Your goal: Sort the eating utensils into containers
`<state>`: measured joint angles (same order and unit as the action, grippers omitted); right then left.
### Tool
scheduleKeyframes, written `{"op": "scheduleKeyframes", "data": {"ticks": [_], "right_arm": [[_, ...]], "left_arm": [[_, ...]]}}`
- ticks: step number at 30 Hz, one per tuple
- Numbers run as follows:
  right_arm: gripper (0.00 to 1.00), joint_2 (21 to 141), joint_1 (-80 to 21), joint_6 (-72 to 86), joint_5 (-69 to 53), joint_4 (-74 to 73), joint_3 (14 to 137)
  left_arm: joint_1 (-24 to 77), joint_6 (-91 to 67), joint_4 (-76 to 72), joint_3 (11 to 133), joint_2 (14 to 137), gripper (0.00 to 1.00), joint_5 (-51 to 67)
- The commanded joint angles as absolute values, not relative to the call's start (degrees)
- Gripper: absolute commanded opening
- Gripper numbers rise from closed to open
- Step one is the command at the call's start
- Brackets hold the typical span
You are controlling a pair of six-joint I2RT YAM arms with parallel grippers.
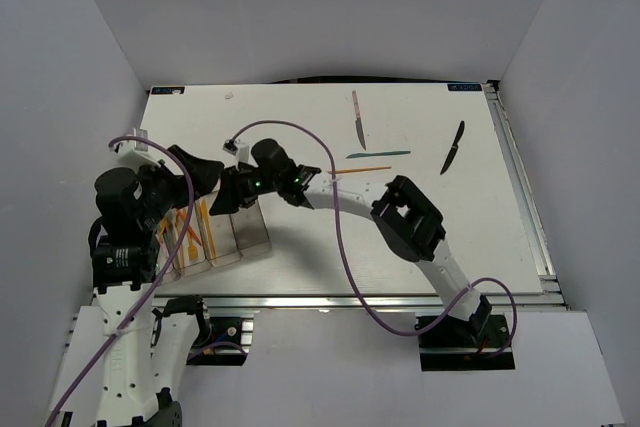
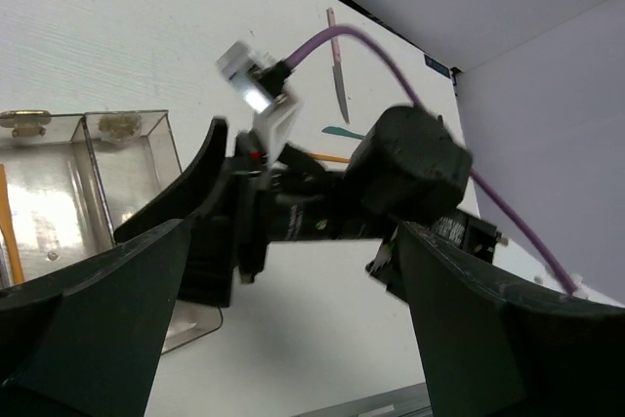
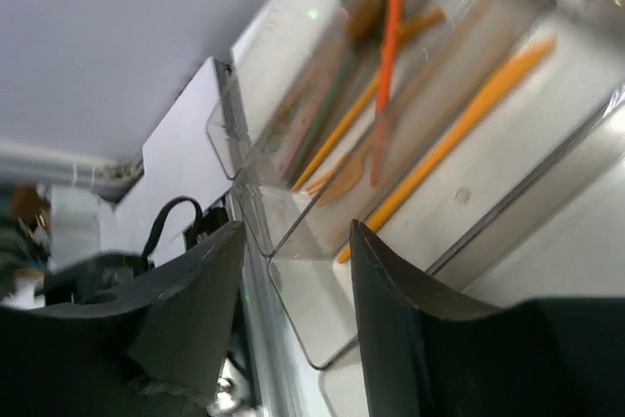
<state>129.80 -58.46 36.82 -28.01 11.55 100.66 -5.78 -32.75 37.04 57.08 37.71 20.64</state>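
The teal piece is outside the bins, so my right gripper will next swing away from them and down onto the teal piece's end nearer the dark knife.
The clear bins stand at the near left and hold orange sticks and orange cutlery. My right gripper hovers over their far end, open and empty. In the right wrist view its jaws stand apart above a bin rim, with an orange stick and an orange utensil lying inside. My left gripper is open and empty just left of it; its wrist view faces the right gripper. On the table lie a pink-handled knife, a teal piece, an orange stick and a dark knife.
The right arm's elbow reaches across the middle of the table, with a purple cable looping beside it. White walls close in on the left, right and back. A metal rail runs along the table's right edge.
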Motion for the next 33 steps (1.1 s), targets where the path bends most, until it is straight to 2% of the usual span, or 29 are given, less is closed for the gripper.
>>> {"op": "scheduleKeyframes", "data": {"ticks": [1, 4, 6, 8, 10, 11, 12, 13, 17, 22, 33], "right_arm": [[0.63, 123.67, -52.75, 18.94, -43.19, 17.49, 103.72], [0.89, 121.38, -46.09, 3.68, -51.9, 10.85, 101.52], [0.89, 120.76, -39.59, -4.26, -57.28, 4.95, 100.29], [0.89, 119.89, -35.26, -22.25, -60.29, -11.01, 101.15], [0.89, 119.45, -30.43, -37.28, -55.06, -29.76, 102.74], [0.89, 119.18, -29.28, -49.53, -52.41, -34.32, 103.18], [0.89, 119.01, -26.66, -53.57, -49.51, -37.5, 103.1], [0.89, 118.74, -25.06, -56.22, -45.05, -39.18, 102.31], [0.85, 119.35, -16.37, -64.93, -41.93, -43.4, 100.55], [0.82, 127.24, -9.41, -80.67, -38.15, -52.72, 109.65], [0.83, 135.09, -8.97, -77.7, -29.97, -47.73, 115.31]], "left_arm": [[-5.54, -35.23, 33.41, 55.03, 37.35, 0.98, 23.55], [-5.54, -37.61, 28.58, 50.82, 37.26, 0.98, 26.1], [-5.54, -38.93, 25.59, 49.31, 37.96, 0.98, 27.24], [-5.54, -39.46, 24.09, 48.52, 39.02, 0.98, 28.03], [-5.62, -39.46, 22.33, 48.34, 40.86, 0.98, 29.18], [-5.54, -39.72, 21.63, 47.99, 41.65, 0.98, 29.61], [-5.54, -40.07, 20.14, 47.81, 42.36, 0.98, 30.75], [-5.54, -40.69, 19.26, 47.55, 44.1, 0.98, 31.37], [-5.54, -43.06, 15.47, 46.23, 49.2, 0.98, 34.97], [-5.1, -44.47, 12.4, 46.23, 53.52, 0.98, 37.53], [-4.22, -45.79, 11.86, 45.0, 52.56, 0.98, 36.56]]}}
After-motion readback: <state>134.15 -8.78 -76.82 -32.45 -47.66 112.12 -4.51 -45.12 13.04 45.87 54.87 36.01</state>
